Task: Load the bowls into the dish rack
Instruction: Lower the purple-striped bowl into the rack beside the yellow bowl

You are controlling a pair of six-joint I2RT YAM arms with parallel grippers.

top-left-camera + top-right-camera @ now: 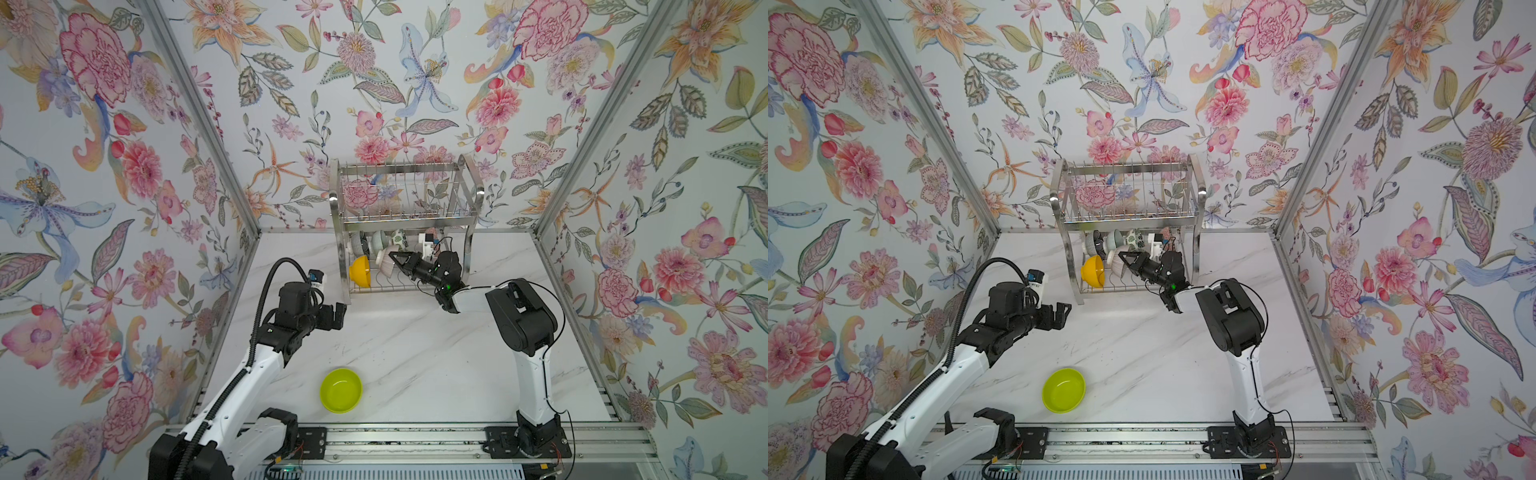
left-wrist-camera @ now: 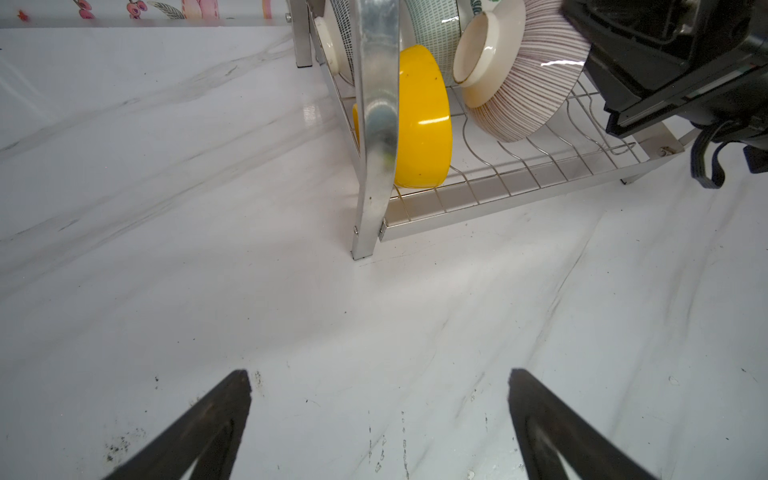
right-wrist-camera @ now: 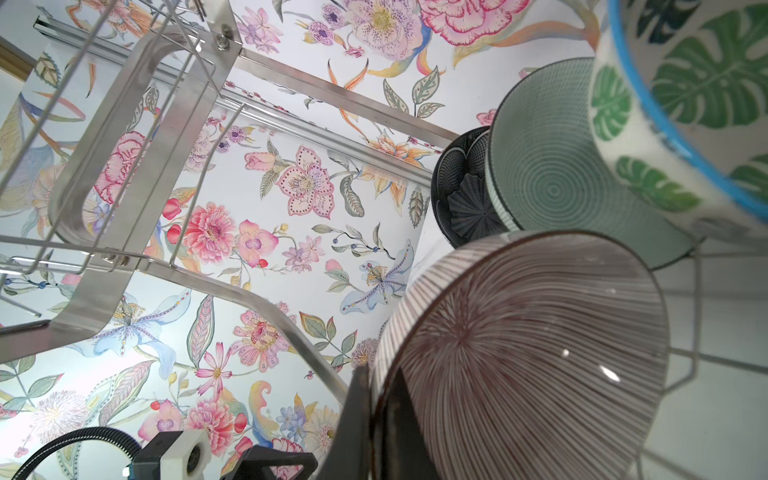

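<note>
The wavy wires beside the orange-yellow bowl (image 1: 360, 271) are free. My right gripper will go down toward that bowl and let go of the ribbed bowl's rim there.
The dish rack (image 1: 405, 222) stands at the back of the table. My right gripper (image 1: 395, 255) reaches into its lower tier, shut on the rim of the pinkish-brown ribbed bowl (image 3: 519, 353), one finger inside and one outside. The bowl is tilted on the wavy wires (image 2: 519, 70). Beside it an orange-yellow bowl (image 1: 360, 271) stands on edge at the rack's left end. Behind them sit the navy bowl (image 3: 461, 195), the mint bowl (image 3: 552, 183) and the leaf-print bowl (image 3: 685, 104). A lime green bowl (image 1: 340, 390) lies upright near the front edge. My left gripper (image 1: 338, 313) hangs open and empty, left of the rack.
The rack's upper tier (image 1: 1129, 195) holds nothing. A curved side post (image 2: 376, 124) stands between my left gripper (image 2: 380, 382) and the orange-yellow bowl (image 2: 424, 120). Floral walls close in the table on three sides; a rail (image 1: 415, 440) runs along the front.
</note>
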